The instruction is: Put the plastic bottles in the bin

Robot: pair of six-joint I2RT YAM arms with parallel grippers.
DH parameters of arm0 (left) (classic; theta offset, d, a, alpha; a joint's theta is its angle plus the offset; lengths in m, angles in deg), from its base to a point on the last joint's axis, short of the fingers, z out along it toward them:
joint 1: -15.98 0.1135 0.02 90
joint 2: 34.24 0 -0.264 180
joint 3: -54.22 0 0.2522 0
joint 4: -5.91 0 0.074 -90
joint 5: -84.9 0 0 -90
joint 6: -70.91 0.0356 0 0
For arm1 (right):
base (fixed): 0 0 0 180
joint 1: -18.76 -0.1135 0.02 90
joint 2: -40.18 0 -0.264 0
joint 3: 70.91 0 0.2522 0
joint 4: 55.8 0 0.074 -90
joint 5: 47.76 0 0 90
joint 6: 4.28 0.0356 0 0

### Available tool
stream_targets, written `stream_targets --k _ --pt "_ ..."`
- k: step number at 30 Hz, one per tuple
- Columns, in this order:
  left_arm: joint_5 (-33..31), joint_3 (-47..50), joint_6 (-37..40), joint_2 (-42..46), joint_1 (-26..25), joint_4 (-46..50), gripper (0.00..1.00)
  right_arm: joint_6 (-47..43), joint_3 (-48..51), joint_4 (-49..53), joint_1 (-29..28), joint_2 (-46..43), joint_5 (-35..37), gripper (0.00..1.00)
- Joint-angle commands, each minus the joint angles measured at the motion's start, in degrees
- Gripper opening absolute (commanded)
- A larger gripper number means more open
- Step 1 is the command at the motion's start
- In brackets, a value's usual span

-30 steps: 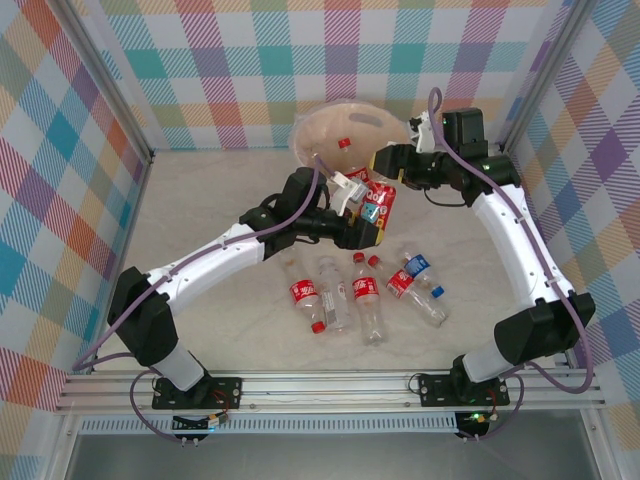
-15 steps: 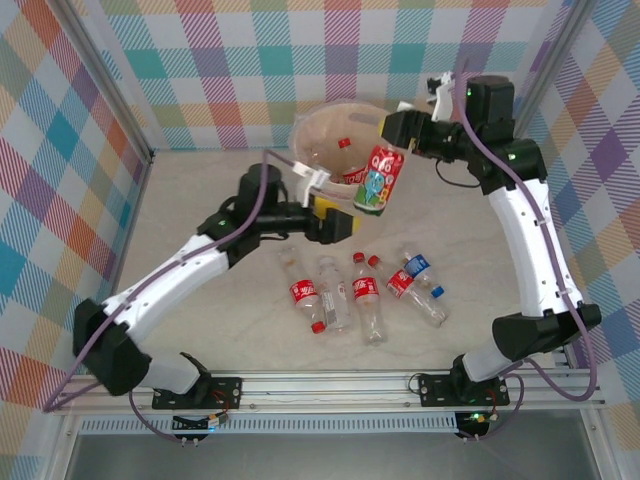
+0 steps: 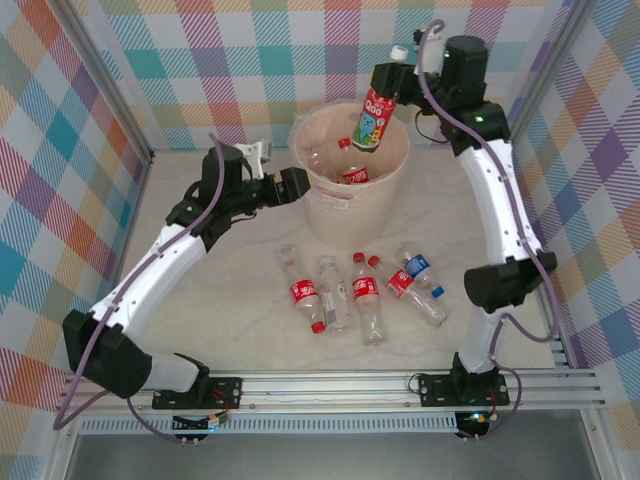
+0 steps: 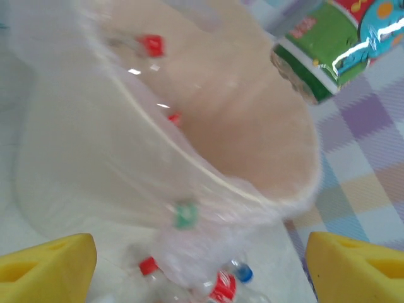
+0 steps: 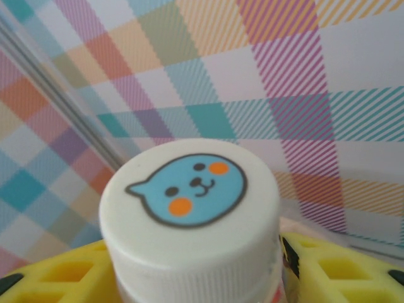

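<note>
The red-and-green-labelled bottle still hangs high near the bin's rim, so my right gripper moves over the bin's opening (image 3: 357, 155) next and lowers to release it inside.
The cream bin (image 3: 322, 215) stands upright at the back of the table, with a red-labelled bottle (image 3: 350, 173) lying inside it. My right gripper (image 3: 392, 68) is shut on the neck of a red-and-green-labelled bottle (image 3: 370, 118) that hangs over the bin's mouth. Its white cap (image 5: 189, 208) with a blue cartoon face sits between the yellow fingers (image 5: 341, 271). My left gripper (image 3: 298, 185) is open just left of the bin's wall, its yellow fingertips (image 4: 47, 268) far apart with nothing between them. The lined bin (image 4: 252, 126) and the hanging bottle (image 4: 334, 50) are in front of it.
Several plastic bottles lie on the table in front of the bin: a red-labelled one (image 3: 305, 292), a clear one (image 3: 333, 295), another red-labelled one (image 3: 366, 295) and a blue-capped one (image 3: 418, 272). Checked walls and metal frame posts close in the back and sides.
The bin has stayed upright in the same place. My right arm has lifted the bottle from beside the bin to above its mouth. My left gripper has drawn back to the left.
</note>
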Motion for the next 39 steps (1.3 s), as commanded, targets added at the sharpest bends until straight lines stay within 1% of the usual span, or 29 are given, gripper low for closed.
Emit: stream_targets --k 1,3,6,12,15,21,24,26,29,32,36,39 --pt "-5.9 -3.5 -4.0 -2.0 0.3 1.4 0.85 -8.8 -5.8 1.3 -1.9 4.4 6.4 0.41" --pt "-7.7 -5.4 -5.6 -3.9 0.3 1.8 0.84 -10.9 -7.9 3.8 -2.4 7.1 8.5 0.41" --pt "-9.7 -6.3 -7.2 -5.9 0.3 2.3 0.83 -12.5 -7.4 6.2 -2.8 9.3 9.9 0.42" --pt "-10.0 -7.5 -7.9 -9.3 0.3 3.0 0.8 -13.9 -1.1 6.4 -3.6 9.8 10.3 0.44" --pt "-10.1 -7.6 -7.9 -9.7 0.2 3.2 0.78 -13.9 0.4 8.1 -3.7 10.2 10.4 0.45" --pt "-10.4 -6.5 -8.3 -9.8 0.2 3.4 0.75 -13.4 5.9 7.7 -3.7 9.6 10.3 0.48" --pt "-10.9 -5.4 -8.4 -9.0 0.2 3.6 0.73 -13.3 6.7 8.2 -3.8 9.6 9.6 0.55" --pt "-11.2 -4.9 -8.4 -8.5 0.2 3.7 0.73 -13.3 6.1 8.9 -3.7 9.5 9.5 0.61" --pt "-11.2 -4.5 -8.3 -8.0 0.2 3.8 0.73 -13.0 2.7 11.2 -3.7 9.6 8.9 0.69" --pt "-11.2 -4.4 -8.3 -7.8 0.2 3.8 0.72 -13.1 -2.3 14.2 -3.8 9.4 8.3 0.74" --pt "-11.1 -4.0 -8.2 -7.8 0.2 3.7 0.72 -12.6 -6.1 16.2 -3.7 8.5 8.2 0.76" --pt "-11.2 -3.7 -8.2 -7.5 0.2 3.7 0.73 -11.9 -6.3 16.8 -3.7 8.1 8.1 0.73"
